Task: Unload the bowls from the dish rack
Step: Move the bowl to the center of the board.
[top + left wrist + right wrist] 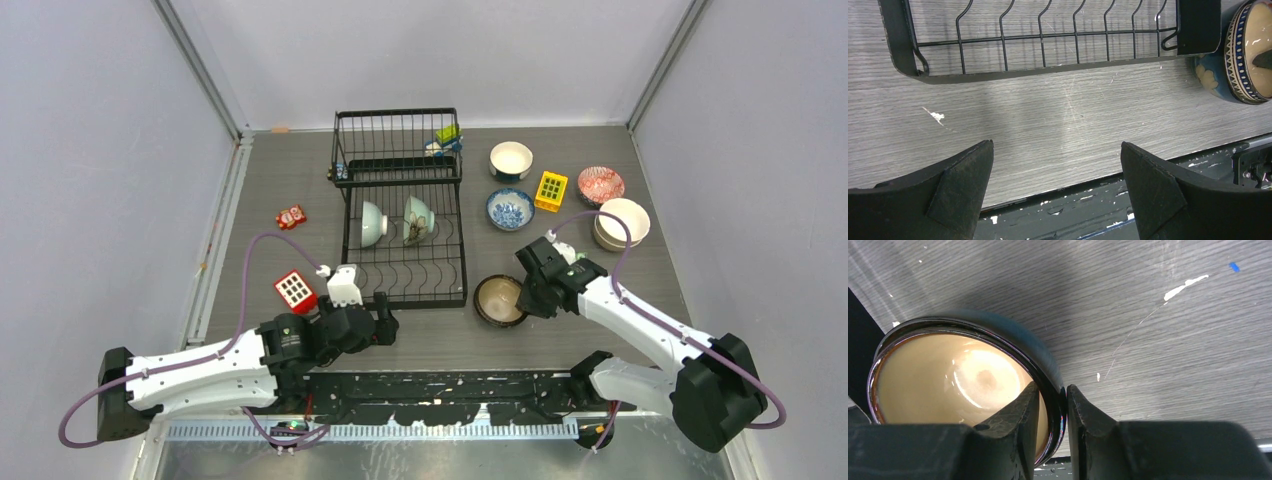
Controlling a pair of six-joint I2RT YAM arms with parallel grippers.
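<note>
The patterned green bowl stands outward, and the gap leaves room at the bowl's near rim (408, 239). My left gripper will move outward over the rack's wires next and close there.
The black wire dish rack (402, 205) holds two pale green bowls (372, 223) (418, 218) standing on edge between its tines. A brown bowl (499, 300) with a dark rim sits by the rack's front right corner. My right gripper (527, 296) is shut on its rim (1050, 385), one finger inside and one outside. My left gripper (385, 325) hovers wide open and empty before the rack's front edge (1048, 70). In the left wrist view the gripper (1056, 144) has only bare table between its fingers, and the brown bowl (1248, 50) shows at the right.
A white bowl (511, 159), a blue-and-white bowl (510, 209), a red-patterned bowl (600, 185) and stacked cream bowls (621, 222) stand right of the rack. A yellow block (551, 190) lies among them. Red blocks (295, 290) (291, 216) lie left of the rack.
</note>
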